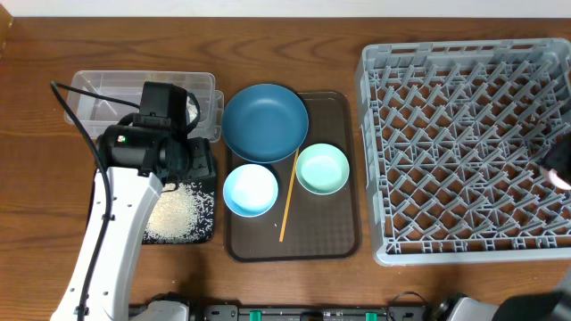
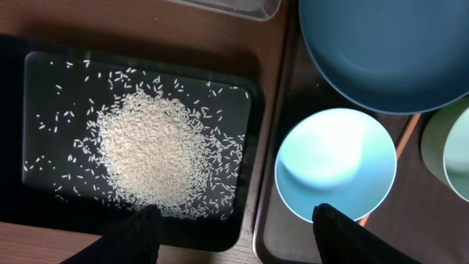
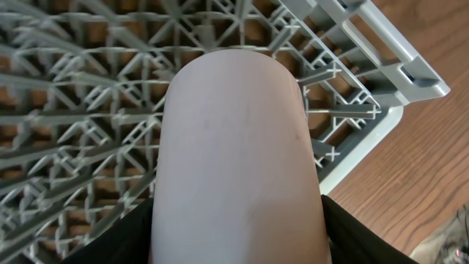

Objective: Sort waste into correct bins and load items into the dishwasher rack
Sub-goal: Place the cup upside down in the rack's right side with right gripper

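Observation:
Next, I should lower the small pink cup with my right gripper, and a little back, onto the grey dishwasher rack's wires (image 1: 546, 182) beside the rack's edge, because the pink cup still hangs above them.
My left gripper (image 2: 236, 209) hangs open and empty over the near edge of the black tray (image 2: 253, 139), which holds a heap of white rice (image 2: 150, 154). Beside it, on the brown tray, lie the pale-blue bowl (image 2: 335, 165), the dark-blue plate (image 2: 388, 51), the mint-green bowl (image 1: 322, 168) and the thin wooden stick (image 1: 289, 196). In the overhead view the left arm covers part of the black tray (image 1: 207, 169) and the clear tub (image 1: 107, 94). My right gripper (image 3: 238, 220) is shut on the small pink cup (image 3: 238, 132), held above the grey dishwasher rack (image 3: 88, 95) near its corner.
The brown serving tray (image 1: 321, 223) sits mid-table between the black tray and the rack (image 1: 368, 134). The clear tub's edge (image 2: 242, 6) is just beyond the black tray. The right gripper (image 1: 558, 165) is at the rack's right edge. Bare wooden table surrounds everything.

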Controlling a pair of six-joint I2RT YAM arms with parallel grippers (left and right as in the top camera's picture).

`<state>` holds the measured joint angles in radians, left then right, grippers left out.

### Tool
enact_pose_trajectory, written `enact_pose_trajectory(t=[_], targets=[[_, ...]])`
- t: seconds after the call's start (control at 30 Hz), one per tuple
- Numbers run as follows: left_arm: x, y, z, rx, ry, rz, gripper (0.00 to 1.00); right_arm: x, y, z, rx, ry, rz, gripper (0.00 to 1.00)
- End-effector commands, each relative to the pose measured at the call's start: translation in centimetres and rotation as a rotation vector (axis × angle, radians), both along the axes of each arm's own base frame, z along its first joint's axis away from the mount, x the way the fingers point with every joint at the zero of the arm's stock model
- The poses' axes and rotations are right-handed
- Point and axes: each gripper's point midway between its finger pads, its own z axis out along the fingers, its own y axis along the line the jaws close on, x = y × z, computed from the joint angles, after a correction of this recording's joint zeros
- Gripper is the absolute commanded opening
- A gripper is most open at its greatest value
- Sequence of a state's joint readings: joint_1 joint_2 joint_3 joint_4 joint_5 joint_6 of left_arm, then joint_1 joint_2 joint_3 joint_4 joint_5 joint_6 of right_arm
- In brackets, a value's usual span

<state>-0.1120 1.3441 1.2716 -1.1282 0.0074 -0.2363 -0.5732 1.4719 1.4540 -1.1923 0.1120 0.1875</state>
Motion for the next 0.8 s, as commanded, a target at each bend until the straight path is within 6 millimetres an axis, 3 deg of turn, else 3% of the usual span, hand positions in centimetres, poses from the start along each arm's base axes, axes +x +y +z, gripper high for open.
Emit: enact_pose_trajectory(t=[0.0, 0.3, 0.6, 0.77], targets=[[-0.2, 0.5, 0.4, 0.015, -0.009, 0.019, 0.68, -0.2, -1.6, -0.7, 0.024, 0.019, -0.061, 0.01], [-0.2, 0.5, 0.3, 0.015, -0.008, 0.018, 0.69, -2.4, -4.2, -4.5, 0.111, 0.125, -0.175, 0.01], [-0.2, 0.5, 0.3, 0.015, -0.008, 0.019, 0.69, -2.4, -4.6, -7.9, 0.184, 0.206, -0.187, 0.02], [-0.2, 0.5, 0.3, 0.015, -0.008, 0.019, 0.69, -2.4, -4.6, -8.5, 0.197, 0.220, -0.187, 0.38]])
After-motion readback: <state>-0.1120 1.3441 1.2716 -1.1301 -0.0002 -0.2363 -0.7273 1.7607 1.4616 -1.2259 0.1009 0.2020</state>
